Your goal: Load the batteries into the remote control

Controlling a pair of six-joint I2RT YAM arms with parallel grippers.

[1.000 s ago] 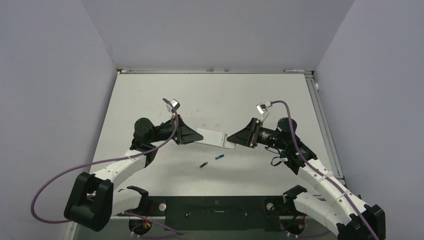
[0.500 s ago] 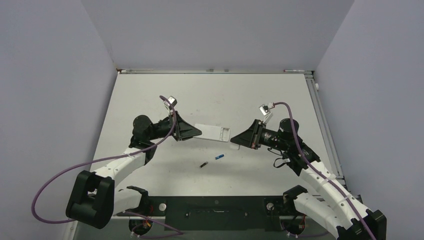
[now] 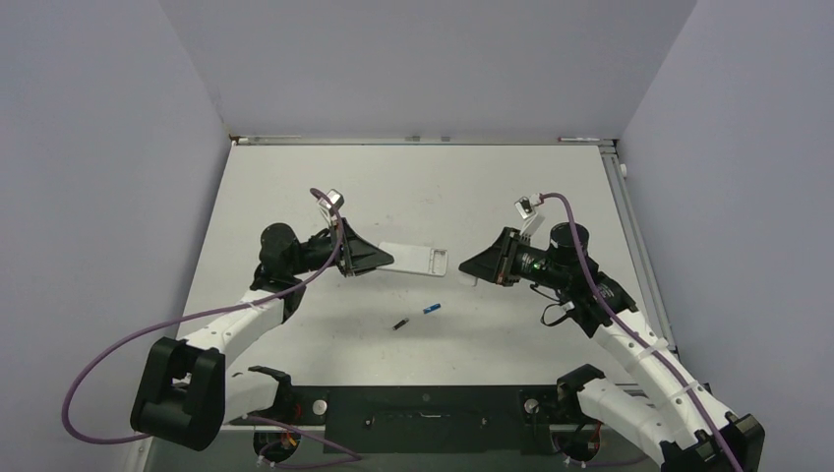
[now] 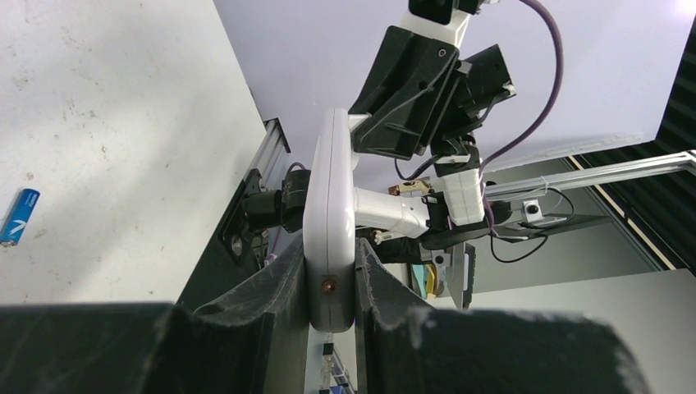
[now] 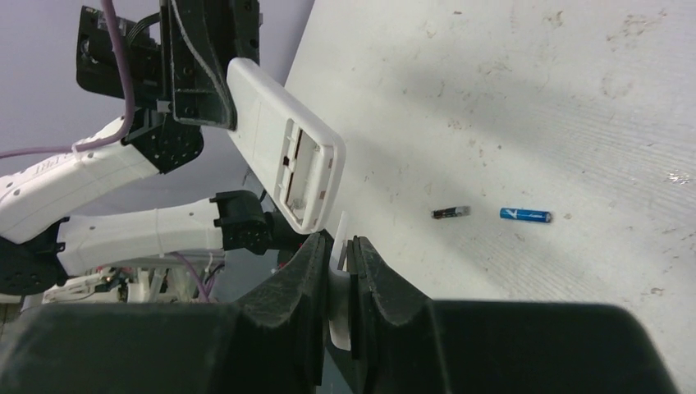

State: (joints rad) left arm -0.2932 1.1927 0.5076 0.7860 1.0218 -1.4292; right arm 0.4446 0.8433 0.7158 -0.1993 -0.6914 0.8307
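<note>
I need to lower my right gripper away from the remote to the bare tabletop and release the cover, while the remote's battery compartment (image 5: 304,175) is uncovered and both batteries are still outside it.
My left gripper (image 3: 380,258) is shut on one end of the white remote control (image 3: 417,259), held edge-on between the fingers (image 4: 330,246). The remote's back faces the right wrist camera, and its battery compartment (image 5: 304,175) stands uncovered. My right gripper (image 3: 470,269) is a short way right of the remote, shut on a thin white plastic cover (image 5: 340,243). Both batteries lie on the table in front of the remote: the blue one (image 3: 431,309) (image 5: 525,215) and the dark one (image 3: 400,323) (image 5: 451,213). The blue battery (image 4: 18,217) also shows in the left wrist view.
The white table (image 3: 413,187) is walled by grey panels on three sides, with a metal rail (image 3: 634,236) along its right edge. The arm bases and a black mounting plate (image 3: 423,413) sit at the near edge.
My right gripper has closed on the white cover and drawn back to the right, off the remote. The left gripper has shifted the remote slightly away. The batteries have not moved.
</note>
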